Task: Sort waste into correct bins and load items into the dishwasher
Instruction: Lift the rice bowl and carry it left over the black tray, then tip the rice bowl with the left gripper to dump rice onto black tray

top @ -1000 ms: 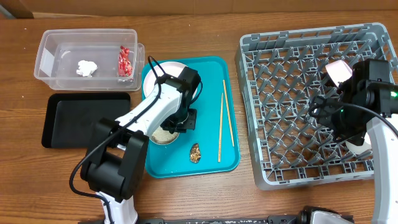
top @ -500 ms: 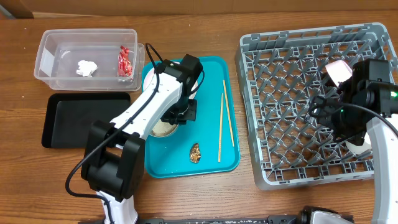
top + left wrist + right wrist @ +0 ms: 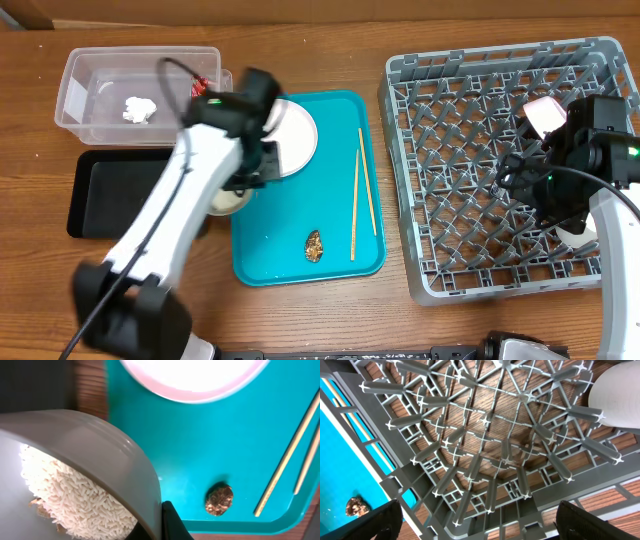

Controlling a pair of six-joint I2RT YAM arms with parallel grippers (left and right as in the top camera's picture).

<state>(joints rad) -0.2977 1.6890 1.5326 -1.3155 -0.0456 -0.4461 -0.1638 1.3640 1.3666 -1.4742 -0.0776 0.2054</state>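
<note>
Next, my left gripper tips rice into the black tray (image 3: 110,190), then lowers to the teal tray's clear middle (image 3: 316,197), which lies to its right in the overhead view.
My left gripper (image 3: 243,180) is shut on the rim of a pale bowl (image 3: 85,445) full of white rice (image 3: 75,500), held over the left edge of the teal tray (image 3: 340,110), beside the black tray (image 3: 110,190). On the teal tray lie a white plate (image 3: 292,135), two chopsticks (image 3: 358,190) and a brown scrap (image 3: 315,245). The clear tub (image 3: 80,95) holds a white tissue (image 3: 140,110) and a red wrapper (image 3: 203,84). My right gripper (image 3: 485,527) is open and empty above the grey rack (image 3: 470,150).
A pale pink bowl (image 3: 543,112) and a white cup (image 3: 575,232) sit in the rack near my right arm; a white bowl also shows in the right wrist view (image 3: 620,395). The teal tray lies between the bins and the rack.
My left arm has carried the rice bowl left from the middle of the teal tray to its left edge, uncovering the plate. The right arm has not moved.
</note>
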